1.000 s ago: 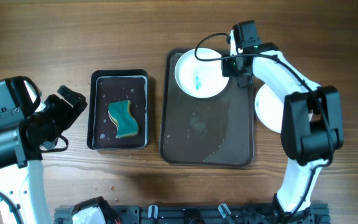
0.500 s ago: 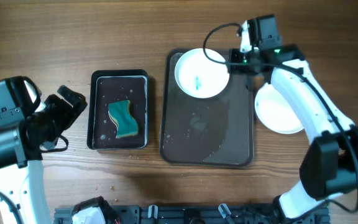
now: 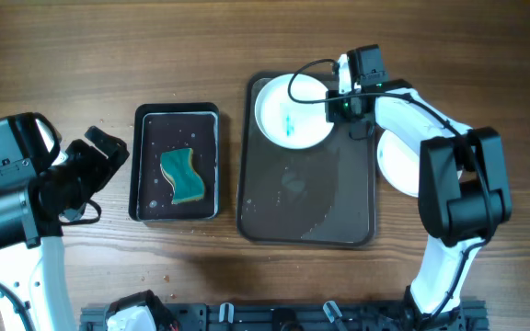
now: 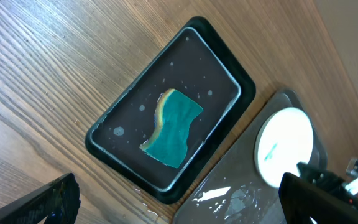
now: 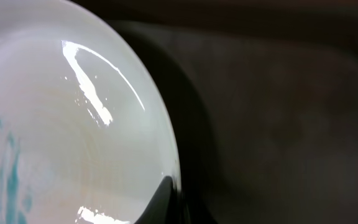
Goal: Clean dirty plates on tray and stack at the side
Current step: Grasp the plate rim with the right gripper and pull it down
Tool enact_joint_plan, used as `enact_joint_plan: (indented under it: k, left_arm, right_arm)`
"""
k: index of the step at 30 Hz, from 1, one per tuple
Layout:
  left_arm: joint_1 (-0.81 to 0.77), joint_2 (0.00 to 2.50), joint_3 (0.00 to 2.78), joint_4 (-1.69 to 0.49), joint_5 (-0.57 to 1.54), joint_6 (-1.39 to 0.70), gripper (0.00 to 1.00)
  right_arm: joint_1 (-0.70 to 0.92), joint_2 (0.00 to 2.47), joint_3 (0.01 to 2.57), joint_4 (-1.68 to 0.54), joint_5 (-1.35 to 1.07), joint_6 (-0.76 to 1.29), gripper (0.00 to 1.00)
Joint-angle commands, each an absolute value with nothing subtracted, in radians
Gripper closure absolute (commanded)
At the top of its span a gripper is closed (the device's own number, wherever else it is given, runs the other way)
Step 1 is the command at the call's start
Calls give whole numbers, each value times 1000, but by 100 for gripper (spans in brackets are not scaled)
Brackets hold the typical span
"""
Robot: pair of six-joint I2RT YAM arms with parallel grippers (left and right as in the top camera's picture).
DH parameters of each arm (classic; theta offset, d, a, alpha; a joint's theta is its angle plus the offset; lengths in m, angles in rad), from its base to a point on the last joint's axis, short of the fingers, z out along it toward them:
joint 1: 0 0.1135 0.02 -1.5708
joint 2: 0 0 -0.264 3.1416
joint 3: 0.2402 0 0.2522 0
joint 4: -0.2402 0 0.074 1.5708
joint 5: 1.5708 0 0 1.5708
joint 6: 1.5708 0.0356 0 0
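Note:
My right gripper should first pull the dirty plate point(image 3: 288, 115) back by the plate's rim, from the grey tray's far end toward the tray's middle, and then open.
A white dirty plate point(image 3: 288, 115) with a teal smear lies at the far end of the grey tray point(image 3: 306, 198). It also shows in the left wrist view point(image 4: 284, 146) and fills the left of the right wrist view point(image 5: 61, 124). My right gripper point(image 3: 339, 108) is at the plate's right rim, with one dark finger point(image 5: 166, 196) over the rim and the other hidden. It looks shut on the rim. A clean white plate point(image 3: 396, 161) lies on the table right of the tray, partly under my right arm. My left gripper point(image 3: 107, 154) is open and empty, left of the black tray.
A teal sponge point(image 3: 182, 175) lies in wet water in a black tray point(image 3: 177, 112) left of the grey tray; both show in the left wrist view, sponge point(image 4: 173, 127) and tray point(image 4: 104, 134). Water is pooled on the grey tray point(image 4: 247, 199).
My right arm moved a little sideways and down onto the plate's right rim. The plate has shifted slightly left. The left arm has not moved.

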State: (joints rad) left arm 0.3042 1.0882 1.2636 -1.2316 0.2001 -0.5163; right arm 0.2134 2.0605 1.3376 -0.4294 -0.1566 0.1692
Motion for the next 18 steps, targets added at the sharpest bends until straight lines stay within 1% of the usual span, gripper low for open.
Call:
enact_joint_plan:
  k: [1, 7, 9, 11, 12, 16, 18]
  left_arm:
    - [311, 1083, 1276, -1231, 213, -501, 0]
    - [311, 1083, 1276, -1231, 213, -501, 0]
    - [311, 1083, 1276, -1231, 213, -501, 0]
    - [311, 1083, 1276, -1231, 213, -501, 0]
    - [311, 1083, 1276, -1231, 213, -501, 0]
    - [311, 1083, 1276, -1231, 213, -501, 0]
    - [311, 1083, 1276, -1222, 213, -501, 0]
  right_arm:
    - [208, 1992, 1327, -603, -197, 336, 96]
    - [247, 1963, 1327, -961, -271, 429, 96]
    - [295, 1962, 1296, -1002, -294, 477, 96]
    - [345, 1957, 1246, -955, -332, 545, 96]
    - [382, 1954, 1207, -901, -341, 614, 96]
    - [471, 1934, 1104, -739, -339, 840, 96]
    - [489, 1901, 1074, -693, -299, 902, 96]
